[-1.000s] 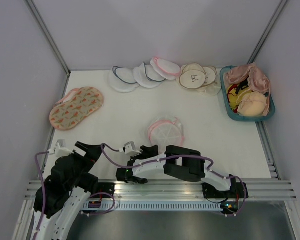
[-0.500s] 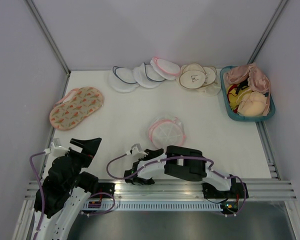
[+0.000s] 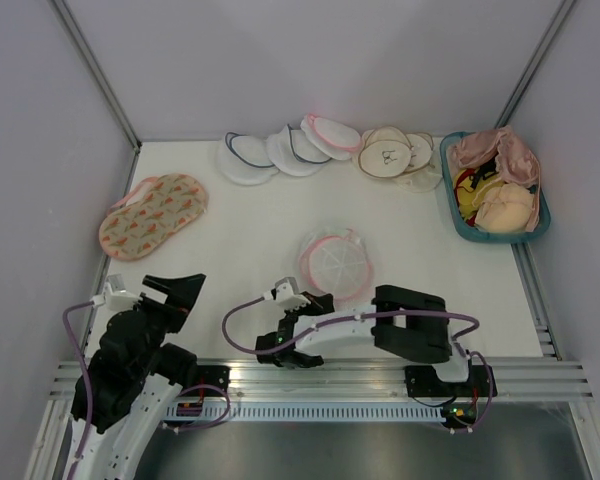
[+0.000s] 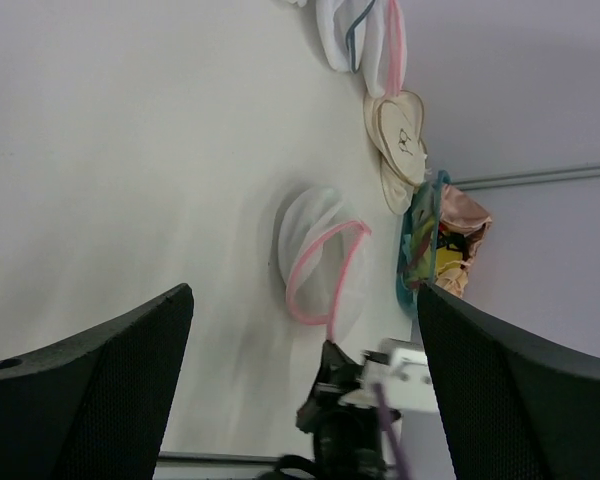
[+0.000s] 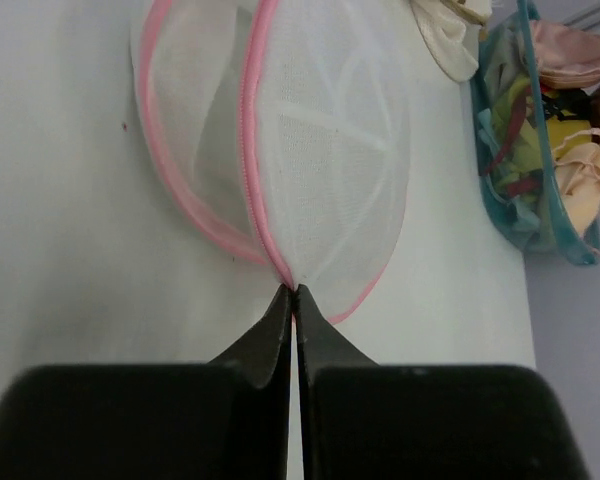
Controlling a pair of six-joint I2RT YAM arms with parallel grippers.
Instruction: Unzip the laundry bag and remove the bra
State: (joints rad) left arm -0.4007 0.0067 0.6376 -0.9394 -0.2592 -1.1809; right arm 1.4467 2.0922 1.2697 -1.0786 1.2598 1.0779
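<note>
My left gripper moves to the right in the top view and down onto the bag's loose pink trim (image 3: pixel 304 264) (image 4: pixel 292 284) next, because it gapes away from the trim's pinched line.
The laundry bag (image 3: pixel 335 262), a round white mesh pouch with pink zipper trim, lies mid-table. It also shows in the right wrist view as the laundry bag (image 5: pixel 320 150) and in the left wrist view as the laundry bag (image 4: pixel 320 260). My right gripper (image 3: pixel 316 297) reaches to its near edge. In the right wrist view the right gripper (image 5: pixel 294 291) is shut on the pink trim where the two zipper lines meet. My left gripper (image 3: pixel 175 290) hovers open at the near left, well away from the bag, and the left gripper (image 4: pixel 302 292) holds nothing. The bras are in the teal tray.
A teal tray (image 3: pixel 458 215) with peach-pink bras and a yellow item stands at the far right. White pouches with dark blue trim (image 3: pixel 265 155), another pink-trimmed pouch (image 3: pixel 330 133) and cream pouches (image 3: pixel 390 155) lie along the back. An orange floral bag (image 3: pixel 152 215) lies at the left.
My right gripper moved to the right along the bag's near edge, closed on the pink trim; the bag's near side rose slightly. The left gripper shifted a little to the left.
</note>
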